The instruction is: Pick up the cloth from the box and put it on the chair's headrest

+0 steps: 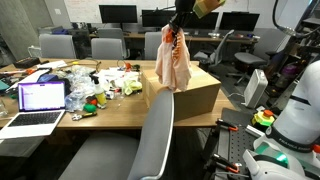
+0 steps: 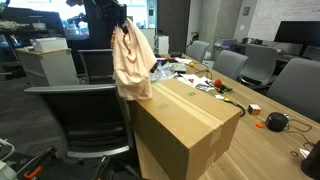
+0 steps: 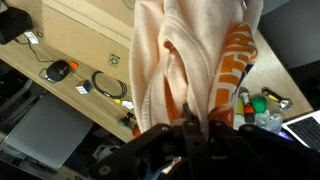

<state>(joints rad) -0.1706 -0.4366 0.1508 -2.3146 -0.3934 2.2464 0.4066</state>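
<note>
The peach cloth still hangs by the box, so my gripper will swing away from the box (image 1: 190,95), turn, and let go of the cloth over the chair's backrest (image 1: 165,101).
A cream and orange cloth (image 1: 174,62) hangs from my gripper (image 1: 173,27), which is shut on its top edge. The cloth dangles above the closed cardboard box (image 1: 190,95) on the table, its lower end near the box top. In an exterior view the cloth (image 2: 131,62) hangs beside the box (image 2: 185,125), with my gripper (image 2: 118,18) above it. In the wrist view the cloth (image 3: 190,60) fills the middle, pinched between my fingers (image 3: 196,125). A grey chair (image 1: 150,140) stands in front of the table, its headrest near the box; the chair (image 2: 85,125) also shows in the exterior view.
A laptop (image 1: 38,105) and cluttered small objects (image 1: 95,85) lie on the wooden table (image 1: 110,112). More office chairs (image 1: 90,47) and monitors (image 1: 118,13) stand behind. A white robot base (image 1: 295,120) is at the side.
</note>
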